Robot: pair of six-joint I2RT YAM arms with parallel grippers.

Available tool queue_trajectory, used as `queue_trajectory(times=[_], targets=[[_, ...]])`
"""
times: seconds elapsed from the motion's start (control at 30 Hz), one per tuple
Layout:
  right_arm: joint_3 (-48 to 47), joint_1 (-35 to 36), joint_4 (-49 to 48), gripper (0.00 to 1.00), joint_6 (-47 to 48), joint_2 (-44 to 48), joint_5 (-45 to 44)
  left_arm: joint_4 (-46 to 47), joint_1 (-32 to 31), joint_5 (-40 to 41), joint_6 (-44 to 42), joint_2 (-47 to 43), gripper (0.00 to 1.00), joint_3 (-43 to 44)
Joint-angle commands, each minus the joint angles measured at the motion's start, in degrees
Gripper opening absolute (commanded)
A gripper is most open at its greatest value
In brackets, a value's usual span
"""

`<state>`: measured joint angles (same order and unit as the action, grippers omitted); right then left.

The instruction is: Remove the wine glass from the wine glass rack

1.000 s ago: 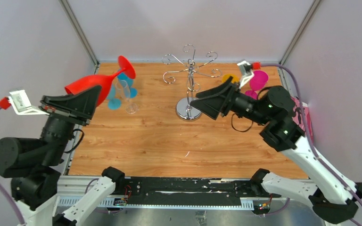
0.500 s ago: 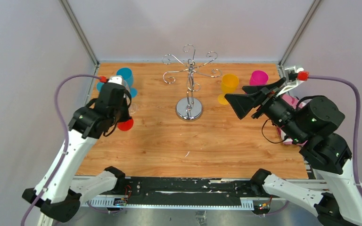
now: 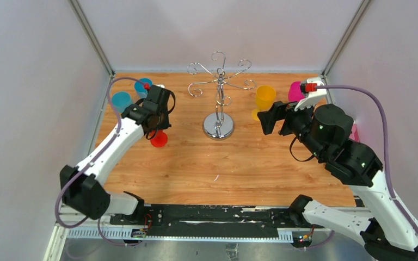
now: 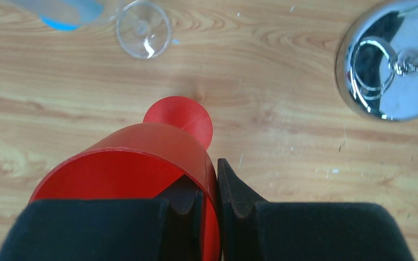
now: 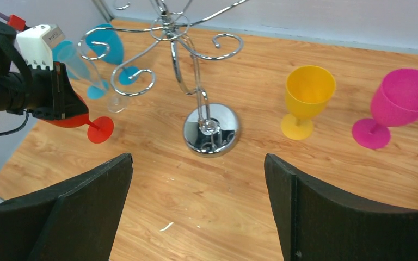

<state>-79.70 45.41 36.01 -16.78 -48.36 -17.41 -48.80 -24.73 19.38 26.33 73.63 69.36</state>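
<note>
My left gripper will next lower slightly toward the rack, to set the red wine glass's foot on the wood.
The red wine glass (image 4: 136,163) is held by its bowl wall in my left gripper (image 4: 209,176), one finger inside the bowl and one outside. Its round foot (image 3: 159,139) is low over the wood, left of the wine glass rack (image 3: 218,126); I cannot tell whether it touches. The chrome rack stands mid-table and its curled arms (image 5: 141,76) carry nothing. Its mirrored base (image 4: 392,60) shows in the left wrist view too. My right gripper (image 3: 268,117) hangs open to the right of the rack, nothing between its fingers (image 5: 103,190).
A yellow glass (image 3: 264,98) and a pink glass (image 3: 298,89) stand at the back right. Two blue glasses (image 3: 121,100) and a clear glass (image 4: 143,35) stand at the back left, close behind the red one. Side walls close in the table.
My left arm has swung in from the near left and lowered the red glass beside the blue ones. The right gripper has drawn back from the rack to the right.
</note>
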Motion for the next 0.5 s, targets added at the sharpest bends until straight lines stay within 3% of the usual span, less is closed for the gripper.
queue_trajectory(times=[0.0,0.23,0.47], targets=[[0.95,0.16,1.94,0.96,2.64,1.34,-7.25,9.43,2.84,-4.51,-0.92,7.43,0.00,0.64],[2.07,0.02,1.77,0.97,3.31,0.67,-10.01,13.35,5.61,-7.93,-0.82,16.20,0.00,1.83],[3.70,-0.15,-0.25,0.97,3.03,0.94,-9.76,16.85,5.60,-8.47,-0.38,15.69,0.00,-2.21]])
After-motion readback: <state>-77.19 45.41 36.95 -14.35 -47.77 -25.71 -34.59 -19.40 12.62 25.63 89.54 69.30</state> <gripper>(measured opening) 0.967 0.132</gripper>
